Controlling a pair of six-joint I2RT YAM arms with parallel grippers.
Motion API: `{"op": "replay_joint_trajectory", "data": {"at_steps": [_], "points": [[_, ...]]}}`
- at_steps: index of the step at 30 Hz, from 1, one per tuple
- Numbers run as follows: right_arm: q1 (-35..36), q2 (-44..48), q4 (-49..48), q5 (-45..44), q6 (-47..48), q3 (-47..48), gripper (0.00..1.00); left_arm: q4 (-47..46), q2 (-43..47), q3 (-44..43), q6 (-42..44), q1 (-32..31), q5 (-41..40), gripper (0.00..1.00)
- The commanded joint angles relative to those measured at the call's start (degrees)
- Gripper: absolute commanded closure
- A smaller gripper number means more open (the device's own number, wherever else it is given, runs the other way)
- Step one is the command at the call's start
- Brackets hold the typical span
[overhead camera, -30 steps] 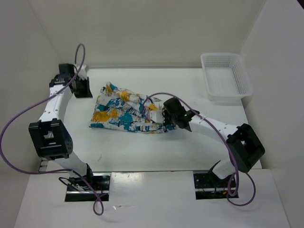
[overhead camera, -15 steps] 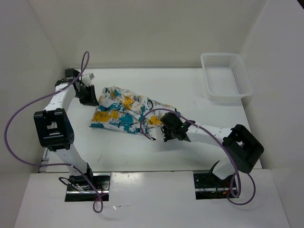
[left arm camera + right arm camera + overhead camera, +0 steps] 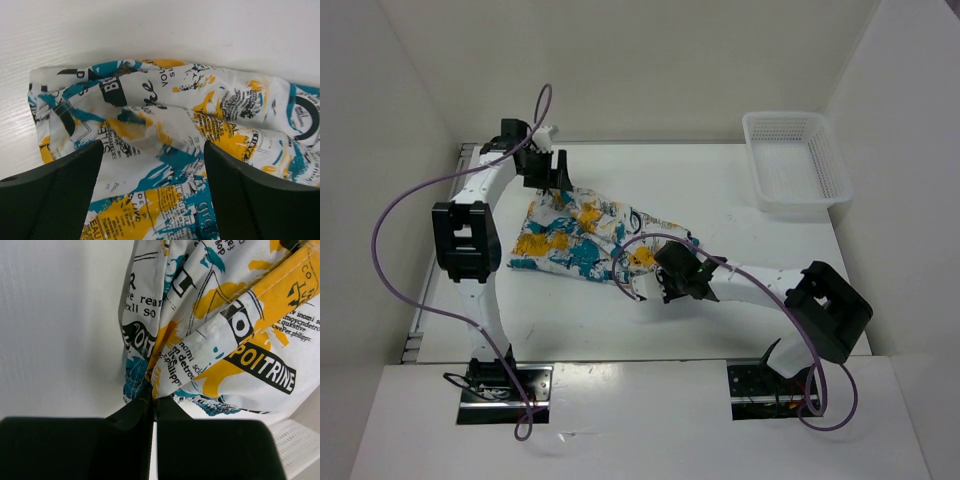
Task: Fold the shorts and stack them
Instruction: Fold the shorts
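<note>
My left gripper comes down onto the raised fold of the shorts next, because this fold of cloth still lies below its open fingers.
The shorts (image 3: 570, 235) lie spread and wrinkled on the white table, white cloth with yellow and teal patches and dark lettering. My left gripper (image 3: 552, 183) hovers over their far left corner. In the left wrist view it (image 3: 154, 150) stands open, the shorts (image 3: 165, 115) lying loose between and below its black fingers (image 3: 55, 195). My right gripper (image 3: 648, 285) is at the cloth's near right end, shut on a bunched edge of the shorts (image 3: 225, 315); the cloth comes out right at its closed tips (image 3: 152, 396).
A white plastic mesh basket (image 3: 795, 160) stands at the back right of the table. White walls close in the back and both sides. Purple cables loop off both arms. Bare table (image 3: 720, 200) lies between the shorts and the basket.
My left gripper has opened and moved back and to the right, down over the shorts' left corner. My right gripper pulled its end of the cloth nearer and leftward, then stayed put.
</note>
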State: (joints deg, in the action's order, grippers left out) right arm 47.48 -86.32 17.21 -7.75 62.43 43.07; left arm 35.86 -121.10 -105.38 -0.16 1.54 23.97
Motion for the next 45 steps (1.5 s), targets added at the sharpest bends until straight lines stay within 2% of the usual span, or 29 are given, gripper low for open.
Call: {"op": "replay_joint_trajectory", "data": {"at_steps": [1,3,6,9,10,11,12,15,18,19,21,22,26,32,41,45], "points": [[0.59,-0.69,1.07,0.72,-1.17,1.23,0.97,-4.30,-1.15,-3.33,0.16,-0.57,-4.44,0.10],[0.59,-1.22,1.60,1.24,-1.17,1.76,0.97,-4.91,-2.30,-3.86,0.16,-1.19,-4.98,0.05],[0.59,-1.22,2.12,1.24,-1.70,1.76,0.97,-5.44,-3.70,-4.66,0.16,-2.33,-6.55,0.05],[0.59,-1.22,2.12,1.24,-1.70,1.76,0.97,-4.31,-4.93,-5.18,0.16,-3.64,-8.32,0.12],[0.59,-1.22,2.12,1.24,-1.70,1.76,0.97,-3.78,-5.55,-5.18,0.16,-3.65,-8.32,0.18],[0.59,-1.22,2.12,1.24,-1.70,1.76,0.97,-3.78,-5.55,-5.18,0.16,-4.26,-8.84,0.35],[0.59,-1.22,2.12,1.24,-1.70,2.28,0.97,-3.08,-5.55,-5.18,0.16,-4.27,-8.85,0.42],[0.59,-1.22,2.12,1.24,-1.70,2.28,0.97,-0.89,-5.55,-5.18,0.16,-4.27,-8.15,0.54],[0.59,-1.74,1.60,1.24,-1.70,2.28,0.97,1.15,-6.08,-5.18,0.16,-4.27,-7.62,0.62],[0.59,-1.74,1.60,1.24,-1.70,2.28,0.97,1.67,-5.56,-4.49,0.16,-4.27,-7.62,0.78],[0.59,-1.74,0.98,1.24,-1.70,2.28,0.97,1.67,-4.85,-3.43,0.16,-4.27,-6.92,0.96],[0.59,-1.74,0.98,1.24,-1.18,1.67,0.97,1.67,-3.54,-2.64,0.16,-4.27,-6.92,1.00],[0.59,-1.22,0.37,1.24,-0.65,1.14,0.97,3.60,0.15,-1.32,0.16,-3.74,-6.30,1.00],[0.59,-0.17,-0.34,0.72,-0.12,0.00,0.97,8.87,6.23,4.48,0.16,-3.21,-9.90,1.00],[0.59,0.37,-0.86,0.72,1.02,-1.06,0.97,10.64,20.71,22.75,0.16,-2.60,-25.09,1.00],[0.59,0.37,-1.39,1.24,1.55,-0.54,0.97,13.88,21.95,29.43,0.16,-2.60,-26.25,1.00]]}}
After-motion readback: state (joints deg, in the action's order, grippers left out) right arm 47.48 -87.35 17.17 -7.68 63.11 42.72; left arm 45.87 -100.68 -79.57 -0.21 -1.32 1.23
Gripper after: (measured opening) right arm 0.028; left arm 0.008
